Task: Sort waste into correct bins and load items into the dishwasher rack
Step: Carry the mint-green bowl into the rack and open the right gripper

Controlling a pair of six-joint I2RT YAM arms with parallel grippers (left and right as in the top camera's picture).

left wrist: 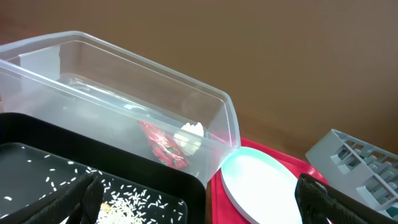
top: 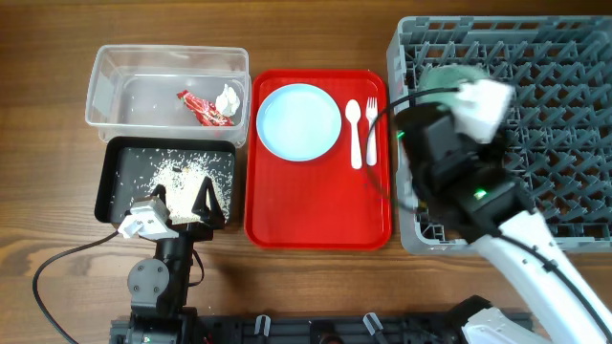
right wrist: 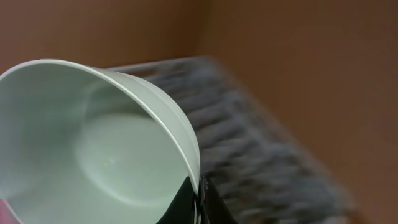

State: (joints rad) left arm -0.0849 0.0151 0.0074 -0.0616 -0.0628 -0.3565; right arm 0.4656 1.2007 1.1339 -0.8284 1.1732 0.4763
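Next, the right gripper swings to the right in the overhead view, before it turns and lowers the pale green bowl into empty slots in the grey dishwasher rack.
My right gripper is shut on the rim of the pale green bowl and holds it over the grey dishwasher rack; the bowl shows partly behind the arm in the overhead view. My left gripper is open and empty at the near edge of the black tray, which holds rice scraps. The clear tub holds the red wrapper and white napkin. The light blue plate, white spoon and fork lie on the red tray.
The blurred rack lies behind the bowl in the right wrist view. In the left wrist view the tub, wrapper, plate and a rack corner show. A black cable loops on the wooden table.
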